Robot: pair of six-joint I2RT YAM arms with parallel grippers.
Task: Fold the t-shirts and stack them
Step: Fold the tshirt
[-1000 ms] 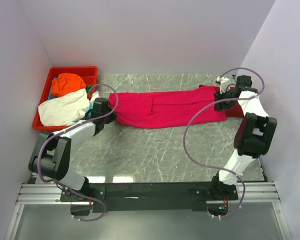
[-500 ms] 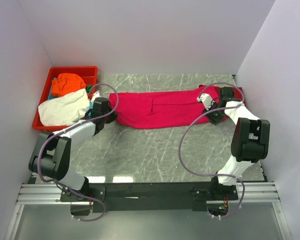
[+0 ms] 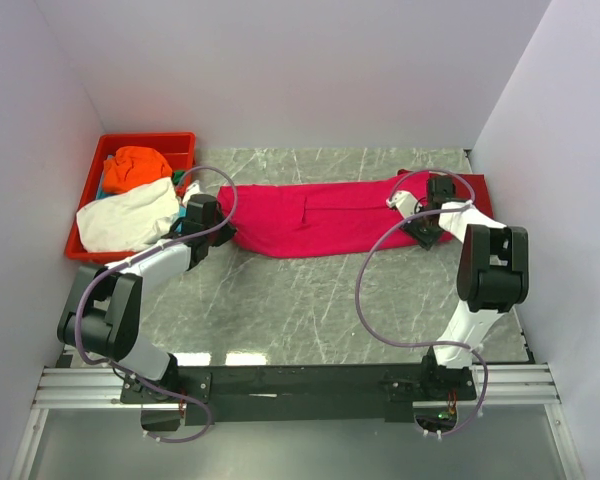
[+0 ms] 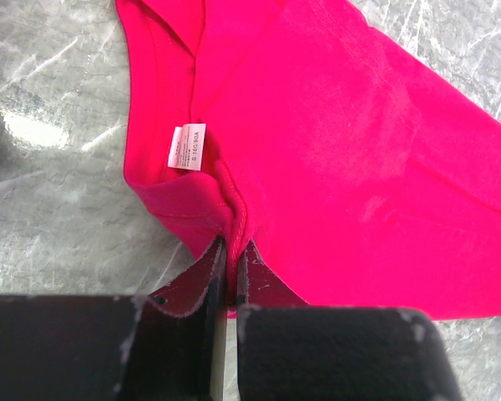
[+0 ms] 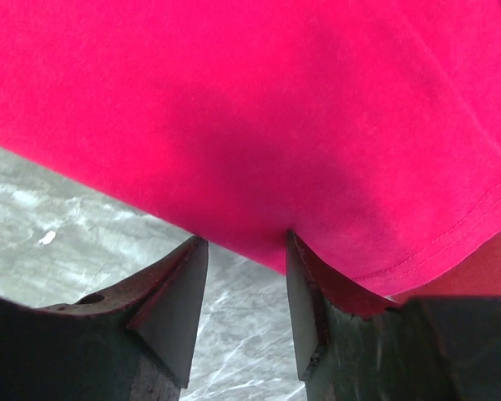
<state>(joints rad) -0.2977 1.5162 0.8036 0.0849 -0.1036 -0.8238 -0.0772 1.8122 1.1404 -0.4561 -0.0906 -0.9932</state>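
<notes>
The pinched collar fold will next go outward with my left gripper to the bare tabletop beside the tray's far corner and be released there, since that spot is clear.
A bright pink-red t-shirt lies stretched in a long band across the table. My left gripper is shut on its left end; in the left wrist view the jaws pinch a collar fold of the shirt near its white label. My right gripper is open at the shirt's right end. In the right wrist view its fingertips straddle the shirt's near edge, with bare table between them. A darker red shirt lies under the far right end.
A red plastic tray stands at the back left. It holds an orange shirt, a white shirt and a bit of teal cloth. Walls close in the left, right and back. The marble table runs to the front.
My right arm has swung in from the far right corner and come down at the pink-red shirt's right end. The left arm has not moved.
</notes>
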